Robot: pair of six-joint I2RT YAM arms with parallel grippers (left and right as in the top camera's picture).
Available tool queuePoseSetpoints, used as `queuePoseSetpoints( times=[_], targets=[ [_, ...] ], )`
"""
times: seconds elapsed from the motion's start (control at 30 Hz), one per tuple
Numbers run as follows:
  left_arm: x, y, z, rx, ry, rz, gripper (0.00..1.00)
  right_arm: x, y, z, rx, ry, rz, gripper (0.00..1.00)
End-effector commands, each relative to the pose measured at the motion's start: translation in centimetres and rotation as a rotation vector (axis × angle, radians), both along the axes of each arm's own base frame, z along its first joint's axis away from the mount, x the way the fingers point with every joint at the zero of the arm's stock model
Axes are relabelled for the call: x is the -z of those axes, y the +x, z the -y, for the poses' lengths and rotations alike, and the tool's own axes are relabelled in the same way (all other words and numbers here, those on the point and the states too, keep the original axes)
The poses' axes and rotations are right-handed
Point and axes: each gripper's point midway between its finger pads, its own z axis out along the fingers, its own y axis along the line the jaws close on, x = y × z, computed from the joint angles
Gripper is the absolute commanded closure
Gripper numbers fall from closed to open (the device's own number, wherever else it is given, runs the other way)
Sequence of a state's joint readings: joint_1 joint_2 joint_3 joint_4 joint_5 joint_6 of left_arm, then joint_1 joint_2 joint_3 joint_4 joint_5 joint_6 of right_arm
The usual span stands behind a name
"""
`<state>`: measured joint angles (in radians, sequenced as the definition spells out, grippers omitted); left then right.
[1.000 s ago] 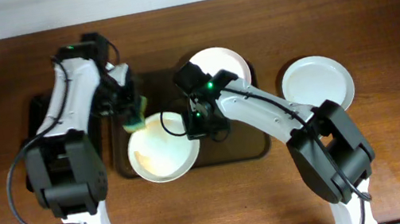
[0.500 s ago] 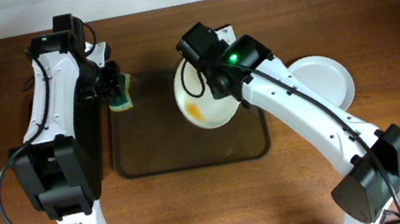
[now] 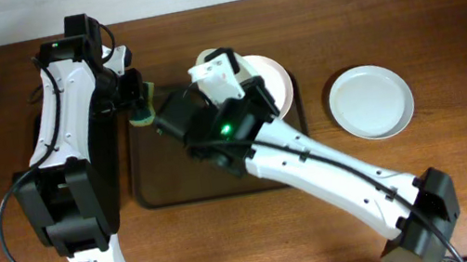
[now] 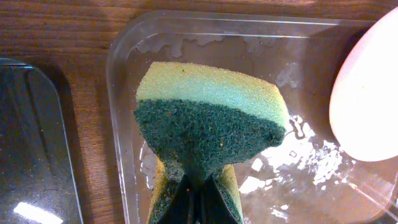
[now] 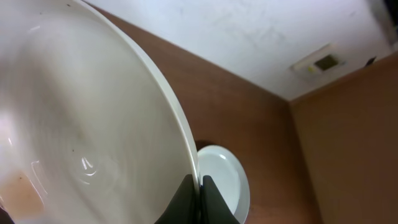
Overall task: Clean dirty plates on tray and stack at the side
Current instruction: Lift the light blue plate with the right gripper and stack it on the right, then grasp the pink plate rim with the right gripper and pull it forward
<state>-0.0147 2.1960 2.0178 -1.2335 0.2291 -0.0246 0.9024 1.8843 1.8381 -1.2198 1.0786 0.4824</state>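
Note:
The stack starts at the clean plate (image 3: pixel 371 102) (image 5: pixel 221 178), so I need to swing my right gripper to the right in the overhead view and lower its plate flat there.
My right gripper (image 5: pixel 198 186) is shut on the rim of a white plate (image 5: pixel 93 124) and holds it tilted up on edge, with a faint orange smear low on its face. In the overhead view that arm reaches over the brown tray (image 3: pixel 185 181), and a white plate (image 3: pixel 271 83) shows behind it at the tray's back. I cannot tell whether another plate lies under it. A clean plate (image 3: pixel 371 102) lies on the table to the right. My left gripper (image 4: pixel 199 202) is shut on a green-and-yellow sponge (image 4: pixel 211 118) over the tray's wet back-left corner (image 4: pixel 121 124), near a plate edge (image 4: pixel 367 93).
A smaller black tray (image 4: pixel 31 149) lies left of the brown tray, under my left arm. The wall runs along the table's far edge. My right arm crosses the brown tray diagonally from the front right.
My right arm has swung up and toward the tray's back with the plate, tipping it more upright. My left gripper with the sponge has barely moved.

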Motion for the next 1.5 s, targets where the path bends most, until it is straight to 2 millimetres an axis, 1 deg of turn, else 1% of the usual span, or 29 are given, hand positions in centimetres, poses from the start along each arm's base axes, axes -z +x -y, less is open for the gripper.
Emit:
queuePoseSetpoints(
  times=[0.0, 0.1, 0.23, 0.3, 0.37, 0.4, 0.47, 0.5, 0.53, 0.57, 0.63, 0.67, 0.7, 0.73, 0.77, 0.83, 0.87, 0.93, 1.0, 1.03, 1.1, 1.13, 1.27, 1.3, 1.33, 1.37, 1.4, 1.43, 1.47],
  targets=[
    [-0.6, 0.4, 0.4, 0.0, -0.019, 0.018, 0.99, -3.1, -1.0, -0.7, 0.002, -0.077, 0.157, 0.96],
    [-0.6, 0.3, 0.4, 0.0, -0.019, 0.018, 0.99, -4.6, -1.9, -1.5, -0.012, -0.126, 0.233, 0.96],
    [-0.6, 0.3, 0.4, 0.0, -0.019, 0.018, 0.99, -6.5, -2.3, -1.4, 0.008, -0.188, 0.328, 0.96],
    [-0.6, 0.3, 0.4, 0.0, -0.019, 0.018, 0.99, -6.9, -2.4, -1.4, 0.012, -0.194, 0.345, 0.96],
    [-0.6, 0.3, 0.4, 0.001, -0.019, 0.018, 0.99, -5.7, -2.3, -1.7, -0.005, -0.151, 0.294, 0.96],
    [-0.6, 0.3, 0.4, 0.001, -0.019, 0.017, 0.99, -4.6, -2.1, -2.0, -0.021, -0.107, 0.233, 0.96],
    [-0.6, 0.3, 0.4, 0.001, -0.019, 0.017, 0.99, -2.2, -1.8, -1.9, -0.042, 0.013, 0.09, 0.96],
    [-0.6, 0.3, 0.4, 0.001, -0.019, 0.017, 0.99, -1.2, -1.5, -1.2, -0.042, 0.118, -0.004, 0.96],
    [-0.6, 0.3, 0.4, 0.001, -0.019, 0.018, 0.99, -1.0, -1.2, -0.2, -0.03, 0.195, -0.054, 0.96],
    [-0.6, 0.3, 0.4, 0.001, -0.019, 0.018, 0.99, -1.3, -0.6, 2.0, 0.005, 0.314, -0.106, 0.96],
    [-0.6, 0.3, 0.4, 0.001, -0.019, 0.018, 0.99, -2.0, 0.2, 5.2, 0.063, 0.439, -0.138, 0.96],
    [-0.6, 0.4, 0.4, 0.001, -0.019, 0.018, 0.99, -2.4, 0.8, 7.8, 0.11, 0.516, -0.154, 0.96],
    [-0.6, 0.4, 0.4, 0.001, -0.019, 0.019, 0.99, -2.4, 1.6, 11.6, 0.184, 0.6, -0.172, 0.96],
    [-0.6, 0.4, 0.4, 0.001, -0.019, 0.019, 0.99, -2.2, 1.9, 13.5, 0.219, 0.625, -0.183, 0.96],
    [-0.6, 0.4, 0.4, 0.001, -0.019, 0.018, 0.99, -1.4, 2.3, 17.4, 0.314, 0.684, -0.203, 0.96],
    [-0.6, 0.4, 0.4, 0.001, -0.019, 0.019, 0.99, -0.1, 2.4, 22.0, 0.436, 0.737, -0.218, 0.96],
    [-0.6, 0.4, 0.4, 0.001, -0.019, 0.019, 0.99, 1.2, 2.2, 25.3, 0.526, 0.769, -0.233, 0.96],
    [-0.7, 0.5, 0.5, 0.001, -0.019, 0.025, 0.99, 3.8, 1.6, 29.4, 0.649, 0.782, -0.256, 0.96],
    [-0.7, 0.7, 0.5, 0.001, -0.019, 0.034, 0.99, 6.3, 1.1, 31.5, 0.721, 0.784, -0.283, 0.96],
    [-0.7, 0.8, 0.5, 0.001, -0.019, 0.036, 0.99, 8.1, 0.9, 32.4, 0.755, 0.777, -0.302, 0.96],
    [-0.7, 0.8, 0.5, 0.001, -0.019, 0.037, 0.99, 10.5, 0.8, 33.0, 0.781, 0.775, -0.324, 0.96],
    [-0.7, 0.8, 0.5, 0.001, -0.019, 0.037, 0.99, 12.4, 0.6, 33.2, 0.794, 0.774, -0.338, 0.96],
    [-0.7, 0.9, 0.5, 0.001, -0.019, 0.041, 0.99, 16.5, -0.3, 33.1, 0.811, 0.77, -0.368, 0.96],
    [-0.7, 1.0, 0.5, 0.001, -0.019, 0.045, 0.99, 17.4, -0.5, 33.0, 0.812, 0.769, -0.37, 0.91],
    [-0.8, 1.1, 0.5, 0.001, -0.019, 0.051, 0.99, 17.9, -0.6, 33.0, 0.812, 0.77, -0.37, 0.75],
    [-0.8, 1.2, 0.5, 0.001, -0.02, 0.053, 0.99, 18.0, -0.6, 33.0, 0.815, 0.773, -0.366, 0.5],
    [-0.8, 1.2, 0.5, 0.001, -0.02, 0.053, 0.99, 18.0, -0.3, 32.8, 0.807, 0.786, -0.361, 0.34],
    [-0.8, 1.2, 0.5, 0.001, -0.019, 0.052, 0.99, 17.7, 0.3, 32.2, 0.782, 0.823, -0.361, 0.27],
    [-0.8, 1.2, 0.5, 0.001, -0.02, 0.053, 0.99, 17.1, 1.3, 30.8, 0.701, 0.886, -0.382, 0.26]
  ],
)
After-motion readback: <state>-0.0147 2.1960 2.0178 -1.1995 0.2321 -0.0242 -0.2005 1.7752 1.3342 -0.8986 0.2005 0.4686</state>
